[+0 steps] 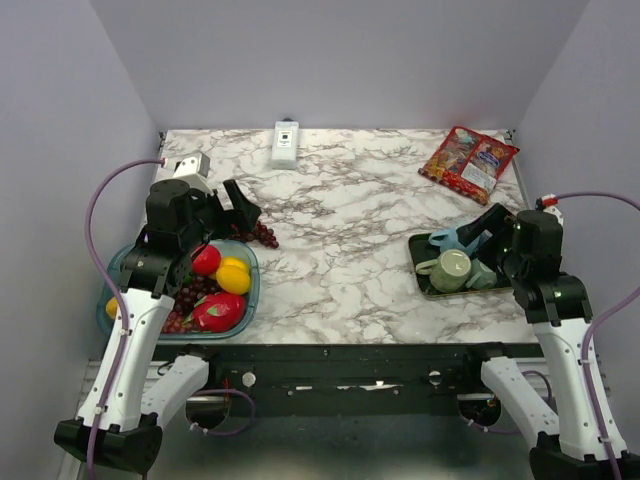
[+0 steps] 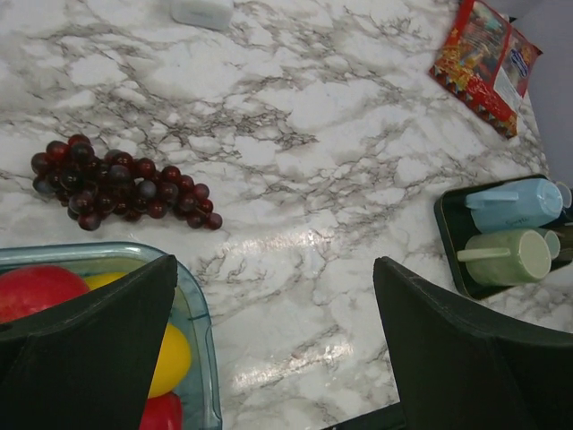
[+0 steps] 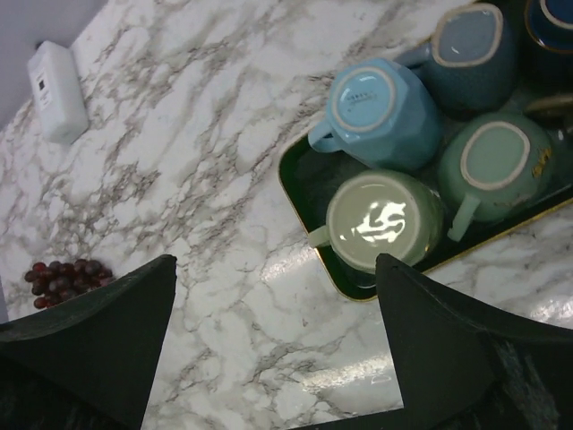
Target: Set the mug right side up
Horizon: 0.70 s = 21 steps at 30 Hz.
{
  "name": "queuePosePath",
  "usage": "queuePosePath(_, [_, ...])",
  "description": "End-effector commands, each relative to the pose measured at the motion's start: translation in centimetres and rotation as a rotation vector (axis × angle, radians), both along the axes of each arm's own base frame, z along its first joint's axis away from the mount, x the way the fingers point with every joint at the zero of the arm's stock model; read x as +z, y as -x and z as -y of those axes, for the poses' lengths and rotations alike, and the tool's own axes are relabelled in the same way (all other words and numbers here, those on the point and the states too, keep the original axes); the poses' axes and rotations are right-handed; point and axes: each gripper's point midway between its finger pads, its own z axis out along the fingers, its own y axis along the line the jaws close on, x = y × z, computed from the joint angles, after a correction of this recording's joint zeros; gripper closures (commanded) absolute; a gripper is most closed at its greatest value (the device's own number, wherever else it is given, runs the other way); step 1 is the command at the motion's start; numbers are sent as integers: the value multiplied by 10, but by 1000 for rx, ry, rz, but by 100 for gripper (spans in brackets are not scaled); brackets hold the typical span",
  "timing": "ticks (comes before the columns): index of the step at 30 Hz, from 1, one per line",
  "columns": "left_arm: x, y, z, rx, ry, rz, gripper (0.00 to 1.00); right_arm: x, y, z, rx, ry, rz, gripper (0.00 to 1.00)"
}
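The mint green mug's slim handle points toward the tray's near edge, so my right gripper must turn while lowering onto it next.
Several mugs stand upside down on a dark green tray [image 3: 309, 170] at the right of the table: a light blue mug [image 3: 380, 112], a dark teal mug [image 3: 470, 54], a mint green mug [image 3: 497, 161] and a pale green mug [image 3: 385, 224]. In the top view the pale green mug [image 1: 452, 268] sits at the tray's front. My right gripper [image 1: 490, 225] hovers over the tray's right side, open and empty; in its wrist view [image 3: 276, 305] the jaws frame bare marble left of the tray. My left gripper [image 1: 235, 210] is open and empty near the fruit bowl, far from the mugs.
A clear blue bowl [image 1: 247, 295] of fruit sits front left, with dark grapes [image 1: 262, 234] on the marble beside it. A white device [image 1: 286, 142] lies at the back centre and a red snack bag [image 1: 468, 163] at the back right. Walls enclose three sides.
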Motion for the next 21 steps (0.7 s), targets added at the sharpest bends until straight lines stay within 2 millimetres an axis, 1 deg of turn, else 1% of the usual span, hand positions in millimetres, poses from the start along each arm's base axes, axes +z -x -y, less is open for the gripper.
queuePosePath(1, [8,10,22,-104,108,44,1,-33,20,34,-257,3,-88,5])
queuePosePath(2, [8,11,24,-112,118,52,1,-40,23,40,-285,22,-111,5])
queuePosePath(3, [1,13,27,-129,132,38,1,-46,25,45,-314,42,-130,6])
queuePosePath(4, [5,13,29,-137,140,63,1,-58,29,56,-361,86,-166,7])
queuePosePath(5, [4,13,29,-143,145,68,1,-67,33,59,-375,106,-203,8])
queuePosePath(6, [-1,13,32,-155,152,61,1,-74,36,62,-393,114,-222,10])
queuePosePath(7, [-1,10,33,-158,156,67,1,-82,38,63,-401,122,-245,12])
queuePosePath(8, [-1,9,34,-159,159,66,1,-96,41,64,-408,130,-277,14])
queuePosePath(9, [-3,7,34,-156,160,58,1,-103,42,64,-420,127,-286,20])
queuePosePath(11, [-5,4,35,-153,168,43,1,-116,42,65,-427,129,-304,26])
queuePosePath(13, [-4,2,34,-128,182,34,1,-120,41,65,-435,127,-316,35])
queuePosePath(15, [-6,2,33,-127,184,47,1,-125,42,68,-462,138,-331,40])
queuePosePath(18, [-3,-1,29,-107,167,66,1,-128,40,72,-481,152,-328,43])
queuePosePath(21, [-9,-2,29,-109,151,38,1,-129,34,72,-478,158,-317,46])
